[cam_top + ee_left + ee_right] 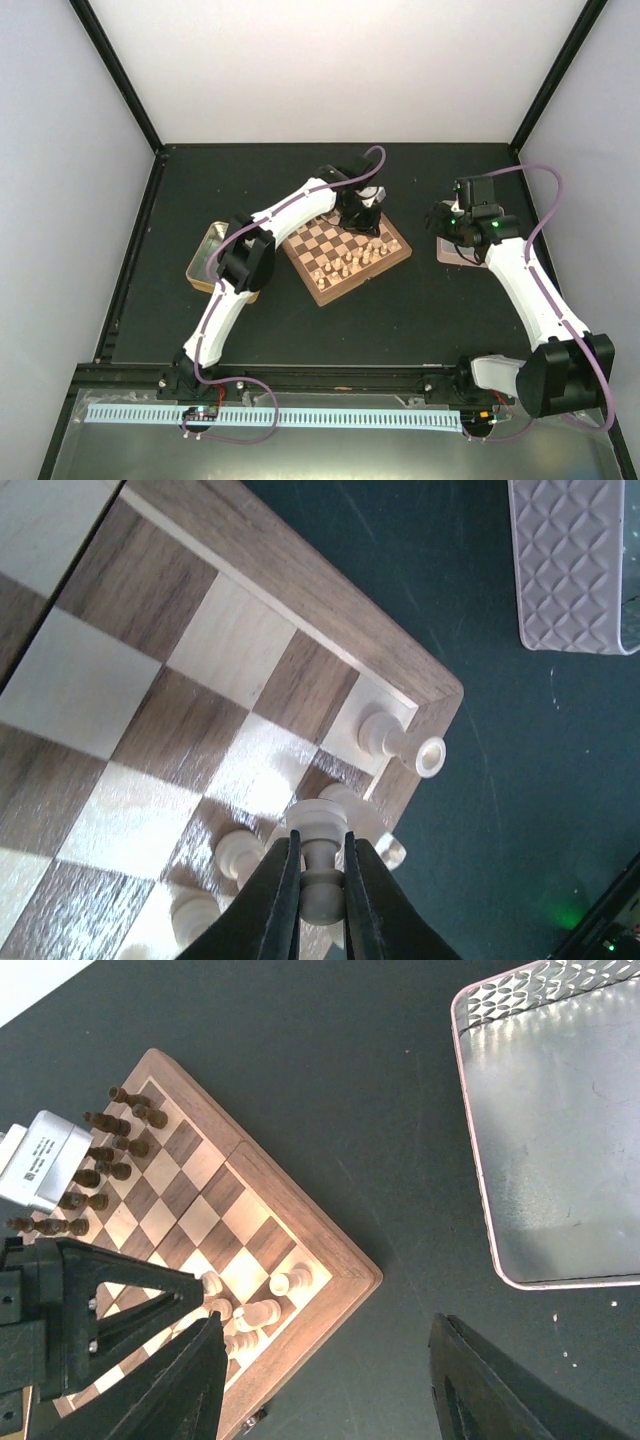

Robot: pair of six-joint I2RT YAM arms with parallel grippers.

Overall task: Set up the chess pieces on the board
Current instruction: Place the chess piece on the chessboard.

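The empty pale square diagonal to the corner piece (263, 770) is below my left gripper, so I should lower the pale chess piece onto that square with my left gripper and release it.
The board (322, 294) lies turned at an angle in the middle of the table. Dark chess pieces (112, 1150) stand along its far-left side and pale chess pieces (352, 262) along its right side. My left gripper (320, 848) is shut on a pale chess piece (322, 872), holding it by the neck just above the board's corner squares (300, 585). A pale piece (398, 742) stands on the corner square and others (238, 852) stand beside it. My right gripper (328, 1345) hangs open and empty over bare table, between the board (335, 1235) and the silver tray.
A silver metal tray (560, 1150) lies to the right of the board, under the right wrist (470, 222). A tan rectangular tray (205, 252) sits to the board's left, partly under the left arm's elbow (245, 262). Black frame posts edge the table.
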